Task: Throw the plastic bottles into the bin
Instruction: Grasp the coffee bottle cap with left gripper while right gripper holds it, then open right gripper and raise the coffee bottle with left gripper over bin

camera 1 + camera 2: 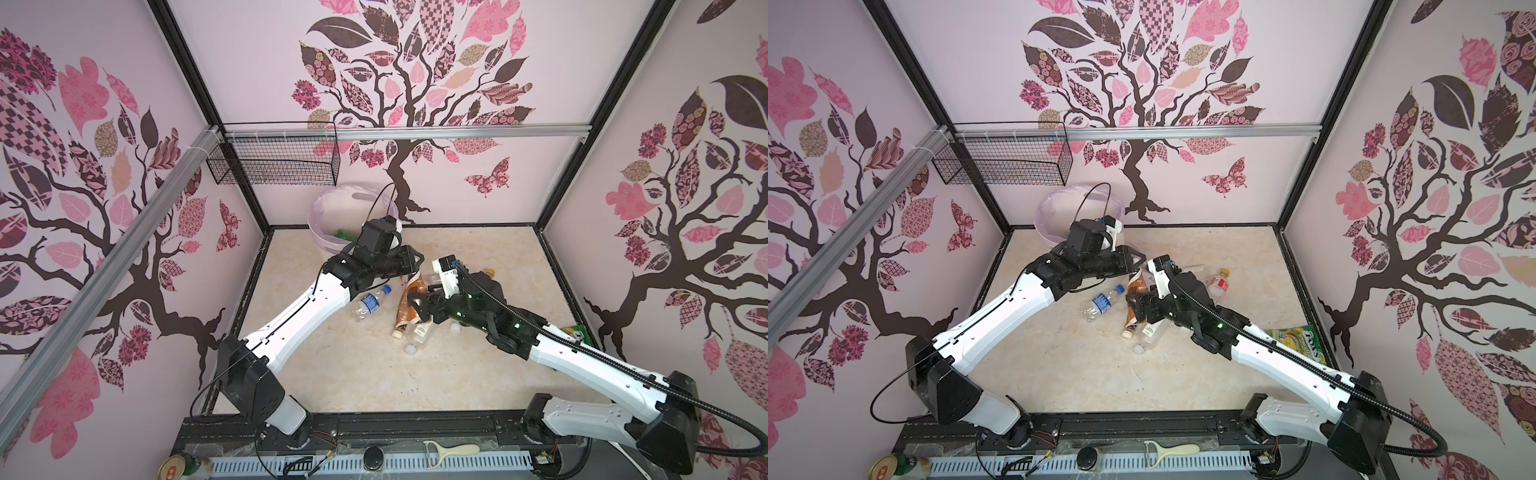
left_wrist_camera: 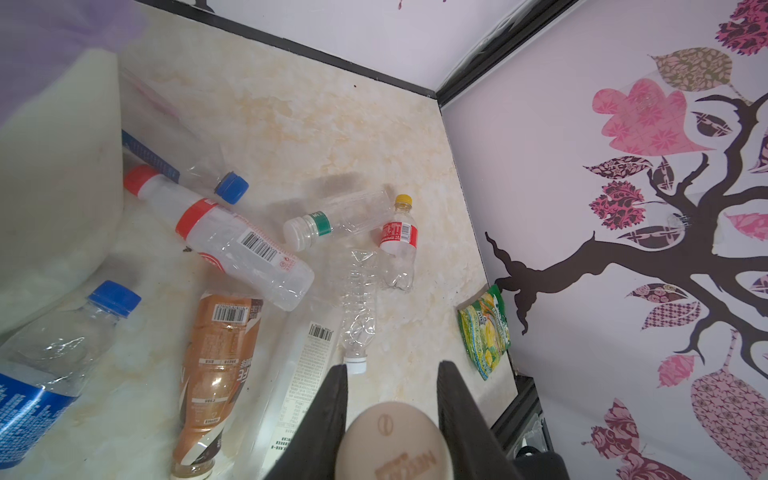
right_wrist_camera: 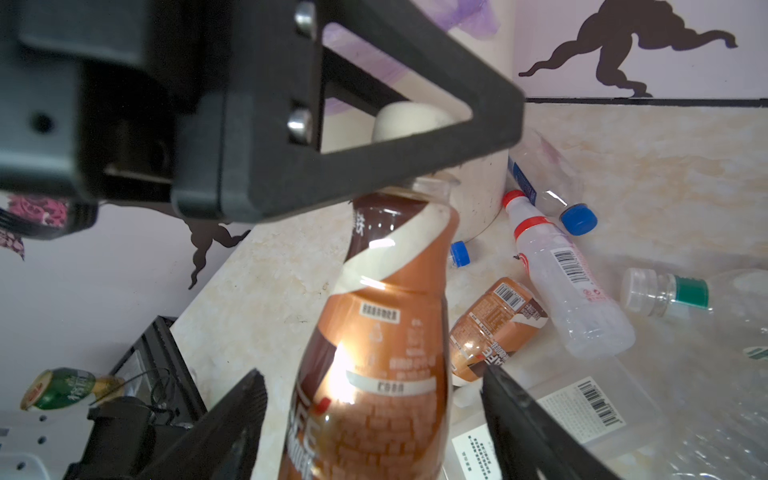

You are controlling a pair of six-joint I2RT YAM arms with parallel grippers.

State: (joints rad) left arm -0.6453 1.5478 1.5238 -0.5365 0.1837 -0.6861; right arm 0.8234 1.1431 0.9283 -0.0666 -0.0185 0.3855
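Observation:
The left gripper should next go up to lift the hanging bottle clear of the bin's rim, then move outward to the bin's lilac-lined opening (image 1: 345,211) and let go of the bottle.
A brown-labelled plastic bottle (image 3: 386,332) hangs between my two grippers. My left gripper (image 2: 392,368) is shut on its cream cap (image 2: 395,440). My right gripper (image 3: 372,390) is open, with its fingers to either side of the bottle's body and a gap on each side. In both top views the left gripper (image 1: 413,262) and the right gripper (image 1: 419,303) meet over the bottle pile. The cream bin (image 1: 316,232) with its lilac liner stands just behind, a green bottle (image 1: 345,235) inside. Several more bottles lie on the floor, among them a blue-labelled one (image 1: 370,303) and a second brown one (image 1: 405,316).
A green-yellow snack packet (image 1: 1296,340) lies by the right wall. A black wire basket (image 1: 274,162) hangs on the back rail above the bin. A peeler (image 1: 451,451) and a can (image 1: 178,467) sit on the front ledge.

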